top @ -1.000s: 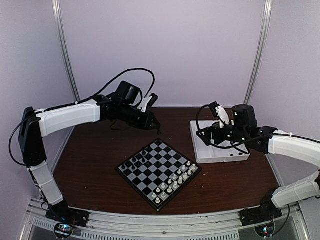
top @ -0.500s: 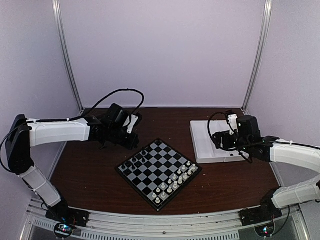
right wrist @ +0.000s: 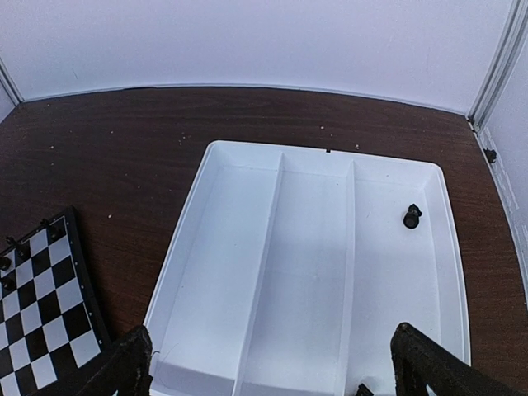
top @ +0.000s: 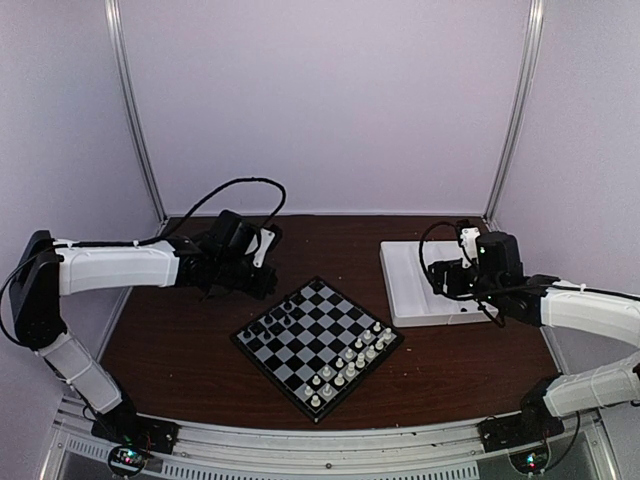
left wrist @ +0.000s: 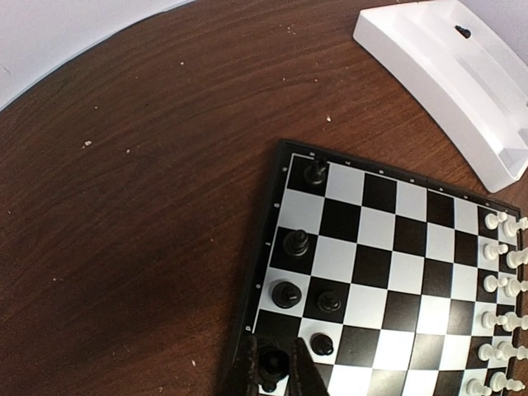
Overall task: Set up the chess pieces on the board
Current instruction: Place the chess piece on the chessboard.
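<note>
My left gripper moves down onto the dark edge square among the standing black pieces next and releases its black piece there, since that is empty.
The board (top: 300, 350) lies at the table's centre, turned like a diamond. Several black chess pieces (top: 275, 322) stand at its left corner, and white ones line its near right edge. My left gripper (top: 262, 287) hovers by the board's left corner. In the left wrist view it (left wrist: 272, 371) is shut on a black piece (left wrist: 272, 361) over the edge squares of the board (left wrist: 262, 247), beside several standing black pieces (left wrist: 285, 294). My right gripper (right wrist: 272, 375) is open above the white tray (right wrist: 177, 264), where a black piece (right wrist: 412, 216) lies in the right compartment.
The white tray (top: 395, 290) sits right of the board and also shows in the left wrist view (left wrist: 445, 74). Another small dark piece (right wrist: 363, 389) peeks at the tray's near edge. White chessmen (left wrist: 495, 285) line the board's near right edge. Walls enclose the table.
My left arm has swung from the back centre down and left to the board's left corner. My right arm has shifted right over the tray. Little has moved in the last half second.
</note>
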Available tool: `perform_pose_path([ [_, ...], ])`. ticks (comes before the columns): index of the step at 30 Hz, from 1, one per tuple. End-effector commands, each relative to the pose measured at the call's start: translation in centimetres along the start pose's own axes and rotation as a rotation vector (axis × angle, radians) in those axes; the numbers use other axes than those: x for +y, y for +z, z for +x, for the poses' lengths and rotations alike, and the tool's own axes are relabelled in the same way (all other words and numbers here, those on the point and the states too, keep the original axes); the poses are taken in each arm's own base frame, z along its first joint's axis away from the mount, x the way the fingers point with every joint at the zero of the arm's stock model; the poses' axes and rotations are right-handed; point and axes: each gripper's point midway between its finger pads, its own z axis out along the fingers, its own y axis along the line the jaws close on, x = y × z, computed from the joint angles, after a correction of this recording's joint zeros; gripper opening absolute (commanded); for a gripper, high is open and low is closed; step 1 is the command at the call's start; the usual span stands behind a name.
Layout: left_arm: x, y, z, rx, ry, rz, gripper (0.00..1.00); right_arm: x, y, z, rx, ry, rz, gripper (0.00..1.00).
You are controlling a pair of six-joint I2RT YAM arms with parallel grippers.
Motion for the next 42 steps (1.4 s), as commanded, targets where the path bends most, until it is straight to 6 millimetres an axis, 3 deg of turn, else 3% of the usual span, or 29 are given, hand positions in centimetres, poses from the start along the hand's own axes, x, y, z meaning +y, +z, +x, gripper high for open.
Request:
perform_pose_path([
  [1,-0.7,0.0,-0.9,-0.057,-0.025,0.037,0.00,-0.5,0.1,-0.2,-0.018,0.028,0.018,1.00],
  [23,-1.2,3.1,2.6,-0.038,-0.082,0.084,0.01,-0.2,0.1,-0.2,-0.014,0.037,-0.004,1.00],
  [42,-1.0,5.1,3.7,-0.046,-0.101,0.078,0.01,0.1,0.0,-0.3,-0.015,0.044,-0.021,1.00],
])
